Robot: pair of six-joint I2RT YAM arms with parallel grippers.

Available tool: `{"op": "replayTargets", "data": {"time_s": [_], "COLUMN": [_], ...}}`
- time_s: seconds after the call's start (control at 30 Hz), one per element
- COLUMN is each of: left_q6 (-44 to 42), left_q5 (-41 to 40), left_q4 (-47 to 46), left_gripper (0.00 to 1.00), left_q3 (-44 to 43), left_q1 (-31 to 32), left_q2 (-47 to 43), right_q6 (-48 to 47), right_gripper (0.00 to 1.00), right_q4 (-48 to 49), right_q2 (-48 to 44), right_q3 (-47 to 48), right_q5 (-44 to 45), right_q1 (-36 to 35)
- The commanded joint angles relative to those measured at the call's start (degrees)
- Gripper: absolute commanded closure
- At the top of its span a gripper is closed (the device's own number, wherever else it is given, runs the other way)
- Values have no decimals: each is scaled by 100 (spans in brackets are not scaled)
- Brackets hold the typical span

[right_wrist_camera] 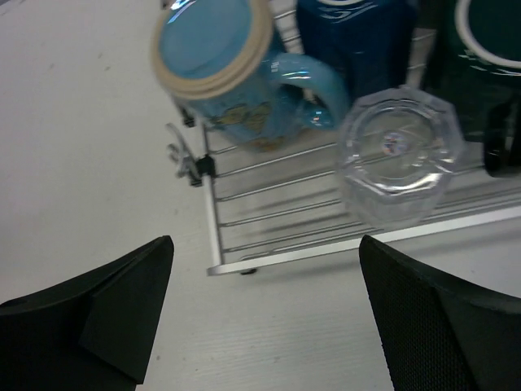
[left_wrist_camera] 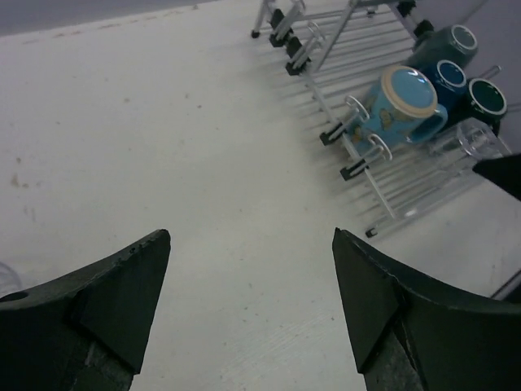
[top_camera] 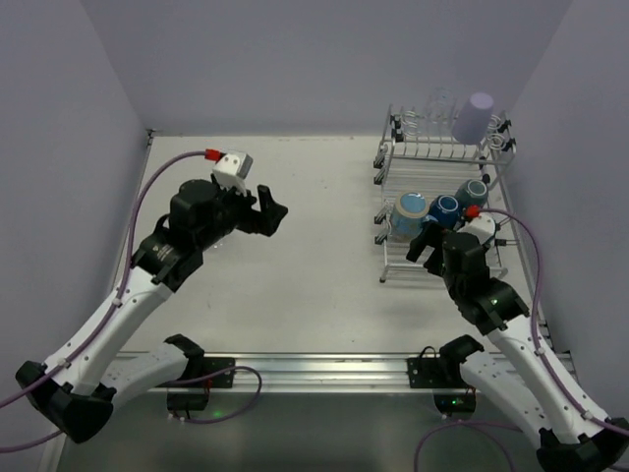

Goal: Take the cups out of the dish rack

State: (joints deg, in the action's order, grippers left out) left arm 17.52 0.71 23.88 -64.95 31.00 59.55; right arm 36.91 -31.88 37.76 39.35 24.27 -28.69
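The right gripper will move outward and down over the clear faceted glass [right_wrist_camera: 397, 155], with its open fingers on either side of the glass, because the glass lies nearest the rack's near edge.
The dish rack [top_camera: 432, 157] stands at the back right. Its top tier holds a lavender tumbler [top_camera: 473, 118] and a clear glass [top_camera: 440, 106]. Its lower tier holds a light blue mug [top_camera: 411, 211], a blue mug [top_camera: 444, 208] and a dark teal mug [top_camera: 474, 192]. My right gripper [top_camera: 429, 246] is open and empty at the rack's near edge. The right wrist view shows the gripper [right_wrist_camera: 264, 314] just short of the rack [right_wrist_camera: 244, 220], with a clear glass [right_wrist_camera: 399, 155] standing upside down beside the light blue mug [right_wrist_camera: 220, 65]. My left gripper [top_camera: 270, 213] is open and empty over the table's middle.
The left wrist view [left_wrist_camera: 251, 301] looks across bare table to the rack [left_wrist_camera: 358, 49] and its mugs [left_wrist_camera: 403, 102]. A clear object [left_wrist_camera: 6, 277] shows at that view's left edge. Grey walls close the table at the back and sides.
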Motion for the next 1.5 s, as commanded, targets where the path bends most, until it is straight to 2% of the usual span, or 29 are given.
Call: {"op": "replayTargets", "data": {"time_s": [0.0,0.03,0.17,0.33,0.63,0.77,0.93,0.97,1.0,1.07,1.1,1.2,1.43,1.47], "left_q6": [252,278,200,94,6,-12,-12,-3,6,84,120,313,945,1164], "left_q5": [1395,1519,2064,2109,2223,2205,2240,2267,2284,2363,2407,2688,3321,3539], "left_q4": [-866,-1041,-1149,-1166,-1078,-1078,-1078,-1078,-1078,-1139,-1157,-1342,-1981,-2123], "left_gripper": [15,14,9,4,4,4,4,7,8,10,11,13,16,17], "left_q3": [1201,1526,1898,2213,2258,2267,2267,2267,2267,2285,2302,2346,2469,2513], "left_q1": [20,20,20,20,20,20,20,20,20,20,20,20,20,28], "left_q2": [-538,-697,-1304,-1902,-1938,-1956,-1894,-1886,-1851,-1833,-1807,-1710,-1464,-1438], "right_q6": [54,54,98,54,-140,-175,-280,-298,-324,-403,-412,-535,-606,-597], "right_gripper": [1,1,1,1,1,6,15,19,31,43,53,60,63,64], "right_q4": [-539,-539,-530,-329,-56,41,146,164,199,270,270,270,130,138], "right_q2": [-6,47,565,1277,1980,2279,2543,2552,2500,2395,2307,1728,321,102], "right_q3": [125,125,169,353,661,652,661,670,679,626,617,460,371,371], "right_q5": [807,772,824,650,500,482,631,640,640,579,544,386,-439,-832], "right_q1": [652,741,1031,1321,1647,1691,1831,1858,1867,1867,1858,1840,1788,1770]}}
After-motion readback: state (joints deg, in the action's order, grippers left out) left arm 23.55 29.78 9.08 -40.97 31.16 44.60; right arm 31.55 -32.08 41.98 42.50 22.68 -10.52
